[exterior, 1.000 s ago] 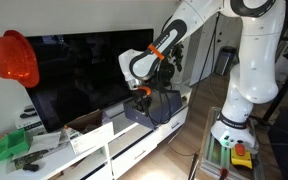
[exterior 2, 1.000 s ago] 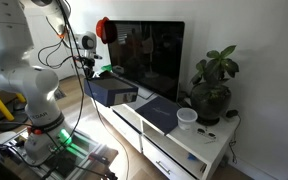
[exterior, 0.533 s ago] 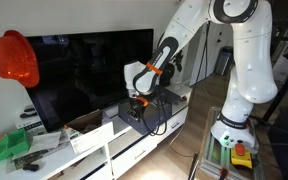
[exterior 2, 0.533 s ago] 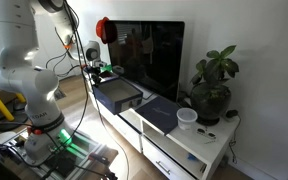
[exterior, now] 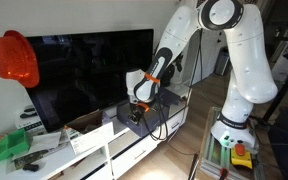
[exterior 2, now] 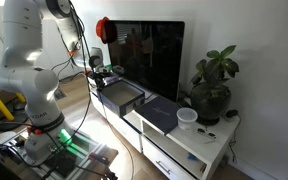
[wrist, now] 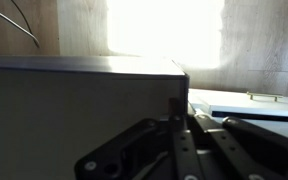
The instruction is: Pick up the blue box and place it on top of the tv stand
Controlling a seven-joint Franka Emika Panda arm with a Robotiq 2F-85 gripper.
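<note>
The blue box is level with the tv stand's top, so I should ease my gripper slightly outward over the middle of the tv stand and release the box's side.
The blue box [exterior: 150, 119] is a dark slate-blue bin with a paler inside. It is at the level of the white tv stand's [exterior: 96, 150] top, near the middle, in both exterior views [exterior 2: 120, 96]. My gripper [exterior: 136, 106] is shut on one wall of the box, also seen from the other side [exterior 2: 97, 76]. In the wrist view the box's wall [wrist: 74, 110] fills the left and my fingers [wrist: 184, 125] clamp its edge. The stand's white top [wrist: 254, 104] shows to the right. I cannot tell whether the box rests on the stand.
A big black TV [exterior: 84, 75] stands on the tv stand [exterior 2: 184, 145]. A flat dark grey pad [exterior 2: 162, 113], a white cup [exterior 2: 187, 118] and a potted plant [exterior 2: 212, 92] are further along it. A red cap [exterior: 14, 58], green items [exterior: 12, 146] and a brown cardboard box [exterior: 84, 122] sit at the far end.
My gripper has carried the blue box down and in towards the tv stand's middle. The arm has folded lower over it.
</note>
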